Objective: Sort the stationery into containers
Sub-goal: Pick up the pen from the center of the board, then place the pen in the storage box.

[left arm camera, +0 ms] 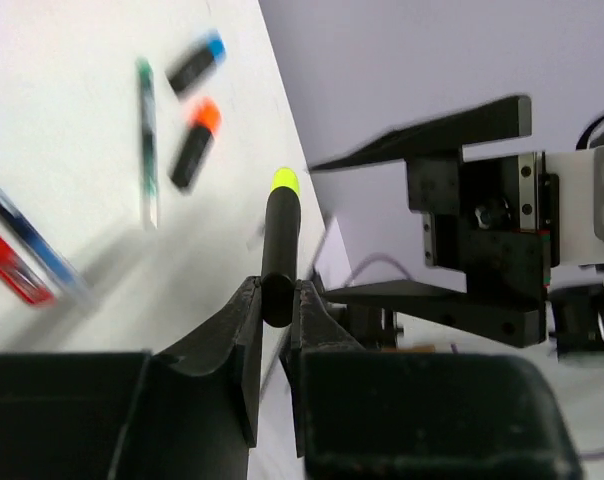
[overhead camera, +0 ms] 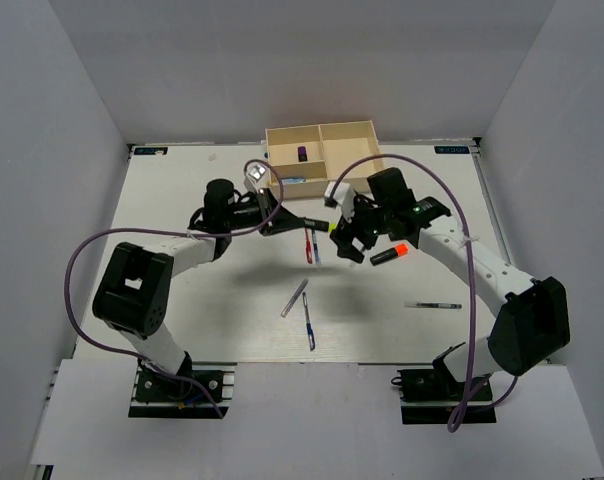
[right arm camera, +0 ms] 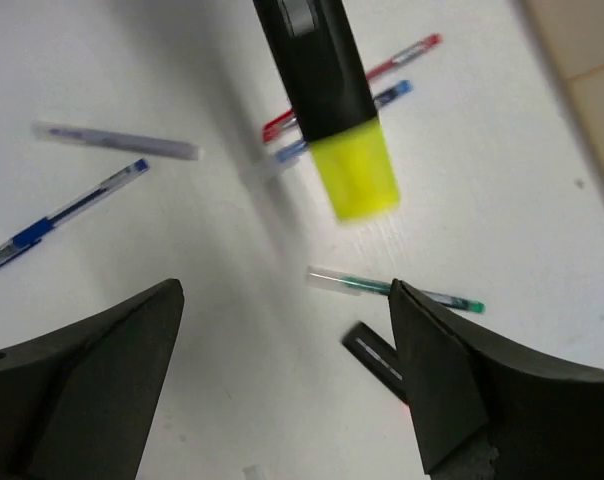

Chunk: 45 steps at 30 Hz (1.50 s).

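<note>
My left gripper holds the black highlighter and next needs to move outward over the tray's far section [overhead camera: 291,145] and release it, because a purple-ended one is there.
My left gripper [overhead camera: 300,222] is shut on a black highlighter with a yellow end [overhead camera: 320,225] and holds it level above the table; in the left wrist view the highlighter [left arm camera: 279,240] sticks out from the closed jaws [left arm camera: 278,292]. My right gripper [overhead camera: 347,240] is open and empty just beyond the yellow end, which hangs above its fingers in the right wrist view [right arm camera: 354,175]. The cream three-compartment tray [overhead camera: 322,135] stands at the back with a purple-ended highlighter [overhead camera: 301,153] in it. An orange-ended highlighter [overhead camera: 390,255] lies by the right gripper.
Red and blue pens [overhead camera: 310,245] lie under the grippers. A clear pen [overhead camera: 294,298] and a blue pen [overhead camera: 309,322] lie nearer the front. A black pen [overhead camera: 434,305] lies at the right. A blue-ended highlighter [left arm camera: 196,62] shows in the left wrist view.
</note>
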Available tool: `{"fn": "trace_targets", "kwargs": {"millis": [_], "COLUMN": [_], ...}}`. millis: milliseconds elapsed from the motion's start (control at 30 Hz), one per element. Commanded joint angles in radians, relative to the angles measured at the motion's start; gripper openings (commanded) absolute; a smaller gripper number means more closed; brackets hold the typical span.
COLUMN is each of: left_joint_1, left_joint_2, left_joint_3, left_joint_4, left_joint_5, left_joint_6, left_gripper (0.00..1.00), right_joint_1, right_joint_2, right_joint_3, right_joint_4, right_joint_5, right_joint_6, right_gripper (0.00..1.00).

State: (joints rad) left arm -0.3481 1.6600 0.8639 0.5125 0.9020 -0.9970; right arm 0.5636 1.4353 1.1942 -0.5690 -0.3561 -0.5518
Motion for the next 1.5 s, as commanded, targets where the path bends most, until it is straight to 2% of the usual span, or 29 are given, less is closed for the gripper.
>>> {"fn": "trace_targets", "kwargs": {"millis": [0,67,100,167,200,333,433,700,1000,1067,1100,1167,1200,1333,1467], "left_joint_1": [0.07,0.125,0.141,0.178,0.178,0.187,0.175,0.133,0.106,0.095,0.095,0.083,0.083,0.074,0.084], "left_joint_2": [0.029,0.102,0.139,0.211,0.286,0.437,0.535,0.737,0.817,0.825,0.831,0.839,0.836,0.805,0.744], "left_joint_3": [0.139,0.223,0.341,0.47,0.589,0.844,0.975,1.152,1.224,1.239,1.247,1.27,1.276,1.291,1.285], "left_joint_4": [0.014,0.003,-0.006,-0.052,-0.061,-0.176,-0.216,-0.232,-0.295,-0.325,-0.336,-0.362,-0.371,-0.423,-0.485], "left_joint_5": [-0.047,-0.063,-0.074,-0.103,-0.13,-0.231,-0.28,-0.345,-0.442,-0.472,-0.498,-0.517,-0.531,-0.551,-0.597], "left_joint_6": [0.006,0.011,0.029,0.053,0.089,0.241,0.328,0.457,0.558,0.6,0.615,0.641,0.655,0.704,0.744], "left_gripper": [0.0,0.0,0.0,0.0,0.0,0.0,0.0,0.0,0.01,0.11,0.23,0.34,0.45,0.6,0.63], "right_joint_1": [-0.068,-0.121,-0.134,-0.166,-0.185,-0.237,-0.264,-0.317,-0.347,-0.355,-0.353,-0.358,-0.363,-0.37,-0.375], "right_joint_2": [-0.032,-0.029,-0.021,0.002,0.013,0.022,0.002,-0.015,-0.018,-0.012,-0.012,-0.007,-0.007,-0.012,-0.016], "right_joint_3": [0.111,0.146,0.162,0.2,0.208,0.191,0.156,0.114,0.093,0.096,0.097,0.097,0.097,0.088,0.068], "right_joint_4": [0.069,0.067,0.066,0.057,0.051,0.037,0.021,0.009,0.004,0.0,0.0,-0.003,-0.005,-0.015,-0.012], "right_joint_5": [0.034,0.003,-0.01,-0.043,-0.053,-0.064,-0.063,-0.089,-0.112,-0.113,-0.112,-0.103,-0.098,-0.077,-0.046], "right_joint_6": [0.159,0.202,0.235,0.256,0.259,0.253,0.24,0.239,0.239,0.239,0.242,0.242,0.239,0.234,0.221], "right_gripper": [0.89,0.89,0.89,0.89,0.89,0.89,0.89,0.89,0.89,0.89,0.89,0.89,0.89,0.89,0.89]}}
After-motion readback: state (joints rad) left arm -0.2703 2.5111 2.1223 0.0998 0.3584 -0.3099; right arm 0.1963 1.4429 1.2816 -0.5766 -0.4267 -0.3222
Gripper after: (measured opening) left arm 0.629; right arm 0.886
